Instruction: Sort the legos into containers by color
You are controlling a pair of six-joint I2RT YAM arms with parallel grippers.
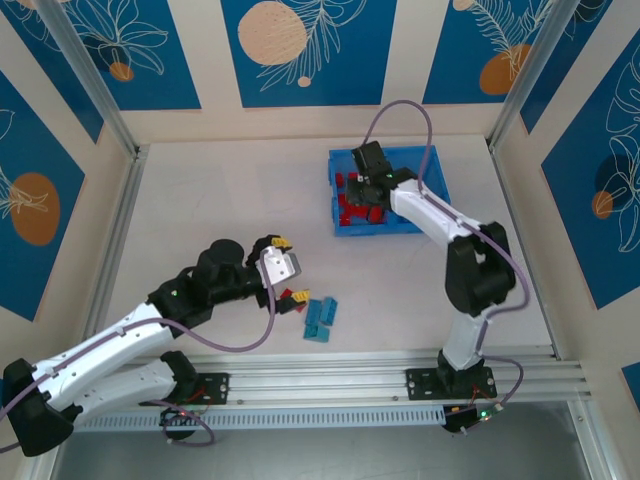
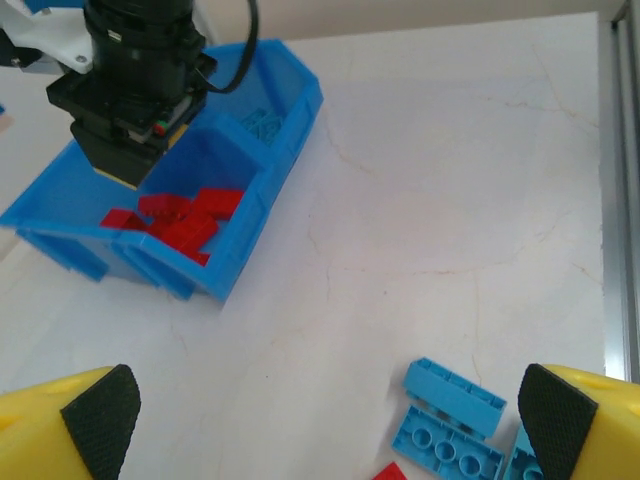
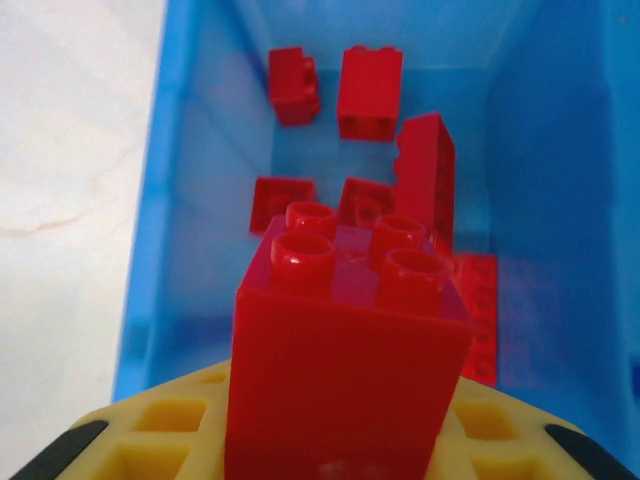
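Note:
My left gripper tilts to point down next and moves down to the tabletop beneath its wrist for the red lego (image 1: 286, 295) (image 2: 390, 472), since its fingers stand open and empty.
The blue bin (image 1: 420, 228) stands at the back right of the table. Its left compartment holds several red legos (image 3: 370, 92), which I also see in the left wrist view as red legos (image 2: 180, 222). A few light blue legos (image 2: 262, 122) lie in the other compartment. My right gripper (image 1: 366, 186) hangs over the red compartment, shut on a red lego (image 3: 350, 340) with its studs pointing away. My left gripper (image 1: 285, 266) is open and empty above the table. Just ahead of it lie light blue legos (image 1: 320, 317) and one red lego (image 1: 297, 296).
The right arm's wrist (image 2: 130, 90) hangs over the bin (image 2: 250, 250). An aluminium rail (image 1: 330, 378) runs along the near edge and side walls enclose the white table (image 1: 220, 200). Bare table separates the loose legos (image 2: 455, 420) from the bin.

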